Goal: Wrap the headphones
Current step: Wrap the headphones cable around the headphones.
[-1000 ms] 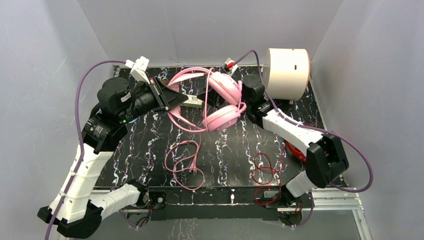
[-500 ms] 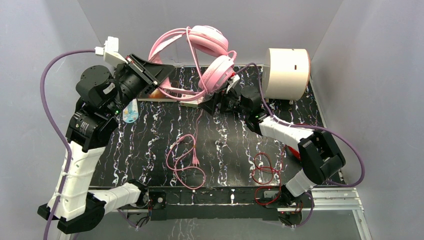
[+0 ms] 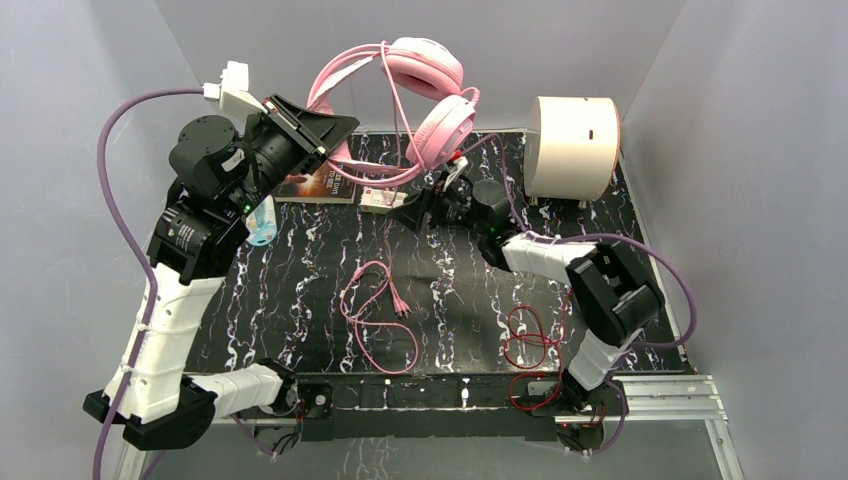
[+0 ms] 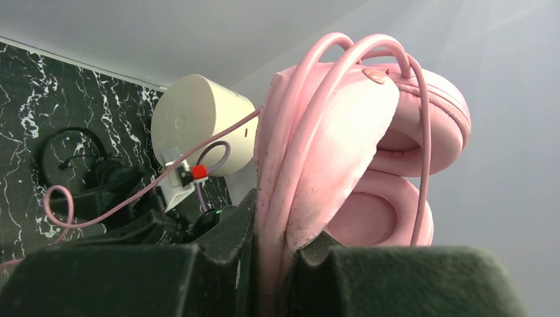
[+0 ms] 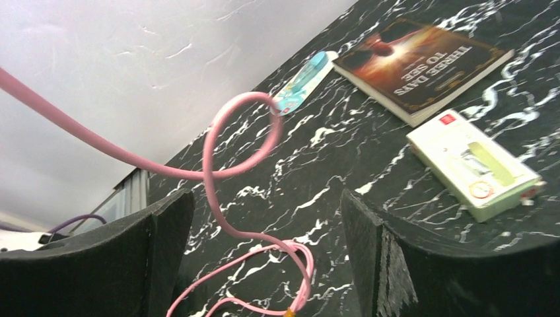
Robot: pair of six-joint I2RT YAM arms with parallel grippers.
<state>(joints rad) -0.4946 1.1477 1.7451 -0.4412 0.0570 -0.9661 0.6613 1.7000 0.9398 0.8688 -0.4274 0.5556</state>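
Next, my right gripper moves back and to the left in the top view onto the headphones' cable below its curl (image 3: pixel 388 233) (image 5: pixel 226 225), which hangs between the open fingers.
The pink headphones (image 3: pixel 432 82) hang in the air above the back of the table. My left gripper (image 3: pixel 335 130) is shut on their headband (image 4: pixel 290 178), with the ear cups (image 4: pixel 396 198) beyond the fingers. Their pink cable (image 3: pixel 398 190) drops to a loose coil (image 3: pixel 375 312) on the table. My right gripper (image 3: pixel 411 212) is open, low over the table below the ear cups; the cable (image 5: pixel 218 191) hangs between its fingers without being gripped. A red cable (image 3: pixel 530 340) lies front right; the red headset is hidden. A black loop (image 4: pixel 66 155), maybe the black headset, lies beyond the right arm.
A white cylinder (image 3: pixel 572 145) stands at the back right. A book (image 3: pixel 315 185), a white box (image 3: pixel 380 200) and a blue-white packet (image 3: pixel 262 222) lie at the back left; they also show in the right wrist view: book (image 5: pixel 422 66), box (image 5: pixel 472 165), packet (image 5: pixel 300 82).
My left gripper lifted the pink headphones higher into the air. My right gripper let go of the ear cup and came down low over the table. The cable coil shifted.
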